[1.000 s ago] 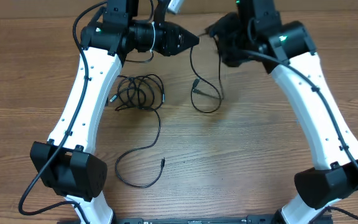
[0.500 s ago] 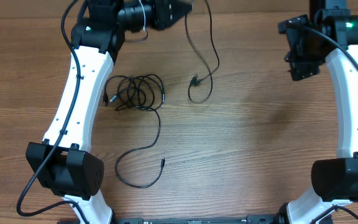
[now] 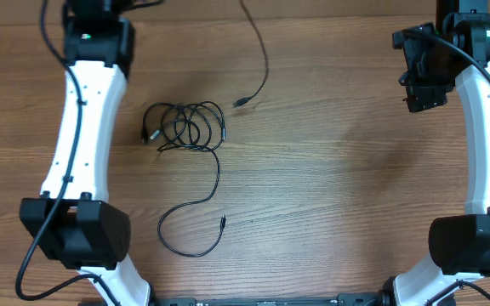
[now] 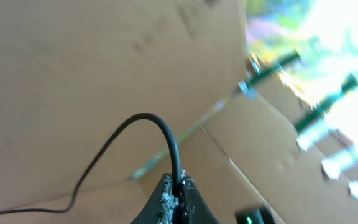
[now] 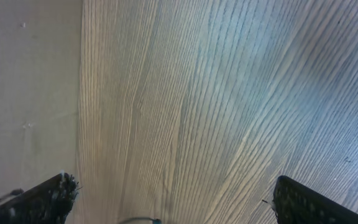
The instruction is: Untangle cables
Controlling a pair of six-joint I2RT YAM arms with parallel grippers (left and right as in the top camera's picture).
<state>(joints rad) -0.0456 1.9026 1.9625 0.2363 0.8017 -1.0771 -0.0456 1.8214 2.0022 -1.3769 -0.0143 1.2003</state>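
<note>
I should next swing my left gripper down to bare wood, below it and to its left in the overhead view, and release the cable.
A small bundle of coiled black cables [image 3: 185, 126] lies on the wooden table left of centre, with one strand trailing down to a loop [image 3: 190, 234] near the front. A separate black cable [image 3: 262, 59] hangs from the top edge, its plug end [image 3: 241, 101] just right of the bundle. My left gripper [image 4: 177, 193] is shut on this cable in the left wrist view; it is out of the overhead frame at the top. My right gripper [image 5: 169, 199] is open and empty over bare wood at the far right [image 3: 422, 81].
The white left arm [image 3: 79, 144] runs down the left side, the right arm [image 3: 483, 144] down the right side. A cardboard wall [image 4: 104, 74] fills the left wrist view.
My left gripper has lifted and swung back out of the overhead view, pulling the separate cable up and away from the table. My right gripper let go and moved far right.
</note>
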